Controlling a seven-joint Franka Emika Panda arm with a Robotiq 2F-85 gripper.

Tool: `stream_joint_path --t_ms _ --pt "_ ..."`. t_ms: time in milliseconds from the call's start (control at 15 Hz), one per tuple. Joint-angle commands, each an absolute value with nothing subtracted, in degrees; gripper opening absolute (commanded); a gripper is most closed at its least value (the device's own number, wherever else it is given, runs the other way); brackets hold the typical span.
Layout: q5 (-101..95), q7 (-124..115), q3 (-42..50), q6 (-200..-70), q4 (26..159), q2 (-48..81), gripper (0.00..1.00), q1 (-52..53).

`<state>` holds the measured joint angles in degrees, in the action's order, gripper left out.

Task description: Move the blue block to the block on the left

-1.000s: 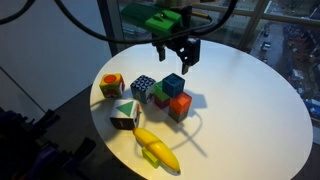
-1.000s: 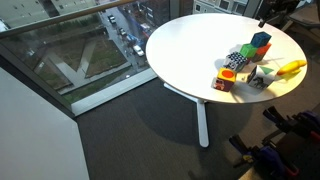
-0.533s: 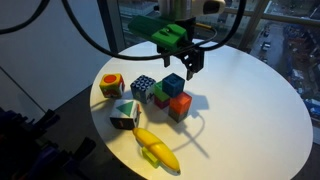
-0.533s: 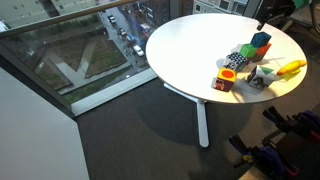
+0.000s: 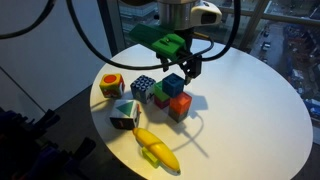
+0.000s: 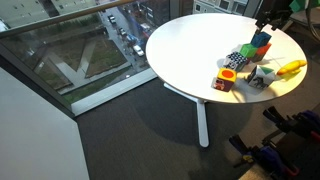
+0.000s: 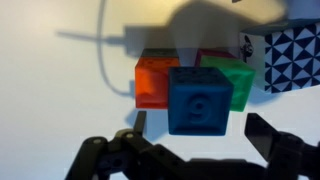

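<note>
The gripper goes down to opposite sides of the blue block [image 5: 174, 85] [image 7: 200, 100] next and closes there, since the block already lies between my open fingers.
The blue block [image 5: 174, 85] sits on top of an orange block [image 5: 180, 105] and a green block [image 5: 160, 97] near the middle of the round white table [image 5: 240, 100]. In the wrist view the blue block [image 7: 200, 100] lies between my two dark fingers. My gripper [image 5: 186, 68] is open and empty, just above and behind the blue block. It also shows at the top edge of an exterior view [image 6: 272, 14]. A yellow block with a red dot [image 5: 111, 84] stands furthest left.
A blue-and-white checkered block [image 5: 143, 87] stands beside the green one. A multi-coloured block [image 5: 124, 114] and a banana [image 5: 157, 148] lie near the front edge. A cable [image 7: 108, 55] hangs from my arm above the table. The table edge is close to the left blocks.
My gripper has come down and a little left, closer to the blue block. The blocks have not moved.
</note>
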<state>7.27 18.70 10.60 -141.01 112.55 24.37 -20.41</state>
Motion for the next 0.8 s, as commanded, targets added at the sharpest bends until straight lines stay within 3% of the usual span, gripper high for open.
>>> stream_joint_path --t_ms 0,667,733 --pt "8.34 21.03 9.02 -140.85 110.88 25.45 1.00 -22.34" --pt "7.97 21.21 8.64 -141.15 110.83 26.77 1.00 -22.64" --pt "7.82 21.09 8.70 -140.89 110.76 26.83 0.75 -22.58"
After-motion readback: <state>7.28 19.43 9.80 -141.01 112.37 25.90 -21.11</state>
